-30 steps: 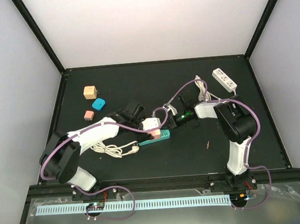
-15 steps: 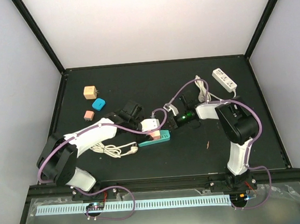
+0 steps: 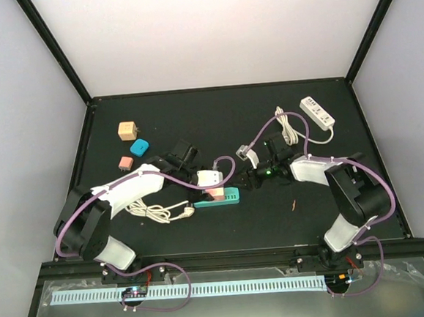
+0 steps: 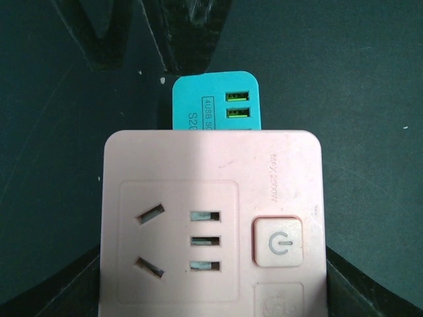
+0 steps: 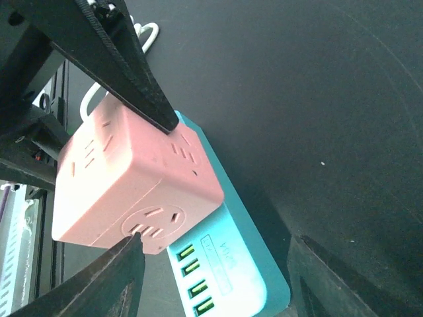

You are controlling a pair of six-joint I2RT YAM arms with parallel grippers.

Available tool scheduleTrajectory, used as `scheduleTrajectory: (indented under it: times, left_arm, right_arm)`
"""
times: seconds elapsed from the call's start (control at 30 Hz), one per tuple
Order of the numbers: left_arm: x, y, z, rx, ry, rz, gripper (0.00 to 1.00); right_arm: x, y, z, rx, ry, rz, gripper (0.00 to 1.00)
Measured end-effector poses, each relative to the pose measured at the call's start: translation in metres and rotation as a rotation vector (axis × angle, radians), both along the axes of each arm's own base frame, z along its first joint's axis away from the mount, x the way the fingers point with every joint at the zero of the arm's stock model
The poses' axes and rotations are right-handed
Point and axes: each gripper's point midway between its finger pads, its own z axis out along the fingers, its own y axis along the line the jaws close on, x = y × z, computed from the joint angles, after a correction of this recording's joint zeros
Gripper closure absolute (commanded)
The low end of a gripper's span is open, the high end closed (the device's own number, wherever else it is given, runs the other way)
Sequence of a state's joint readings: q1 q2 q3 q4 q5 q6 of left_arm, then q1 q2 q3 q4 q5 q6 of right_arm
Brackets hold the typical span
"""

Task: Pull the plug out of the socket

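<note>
My left gripper will rise, swing outward and lower the cube beside the small pink adapter, because that spot lies to the gripper's left in the top view.
The plug is a pink cube adapter (image 3: 215, 193) resting on one end of the teal power strip (image 3: 228, 197), the socket. My left gripper (image 3: 208, 184) is shut on the cube (image 4: 211, 224), its fingers on two opposite sides. In the right wrist view the cube (image 5: 132, 185) sits tilted over the strip (image 5: 225, 264), and I cannot tell whether its prongs are still in. My right gripper (image 3: 251, 176) stands open a little to the right of the strip and touches nothing; its fingertips (image 5: 119, 271) frame the strip's USB end.
A white power strip (image 3: 317, 112) with its cable (image 3: 287, 127) lies at the back right. An orange cube (image 3: 127, 129), a blue adapter (image 3: 139, 146) and a small pink adapter (image 3: 125, 162) sit at the back left. A white cord with a plug (image 3: 161, 210) trails left of the teal strip.
My right gripper has opened, let go of the teal strip's end and drawn back to the right. The strip has swung slightly flatter. My left gripper still holds the pink cube.
</note>
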State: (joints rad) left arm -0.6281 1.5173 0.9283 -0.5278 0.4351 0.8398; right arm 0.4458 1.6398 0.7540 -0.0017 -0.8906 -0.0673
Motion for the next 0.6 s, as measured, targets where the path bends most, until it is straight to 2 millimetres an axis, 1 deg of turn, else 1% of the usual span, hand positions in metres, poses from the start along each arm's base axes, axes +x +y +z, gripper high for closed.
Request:
scheduleTrajectory:
  times: [0.2,0.3,0.43,0.6]
  left_arm:
    - [-0.002,-0.001,0.001,-0.013,0.032,0.028,0.81]
    - [-0.005,-0.002,0.005,-0.029,0.059,0.046,0.8]
    - [-0.006,-0.008,0.022,-0.07,0.071,0.055,0.8]
    - [0.004,-0.012,0.048,-0.11,0.062,0.081,0.8]
  right_arm:
    - [0.0,0.001,-0.013,-0.008,0.028,0.004,0.38]
    - [0.0,0.001,-0.014,-0.007,0.033,0.004,0.38]
    - [0.001,0.001,-0.014,-0.006,0.029,0.003,0.38]
    - [0.001,0.001,-0.013,-0.006,0.032,0.001,0.38]
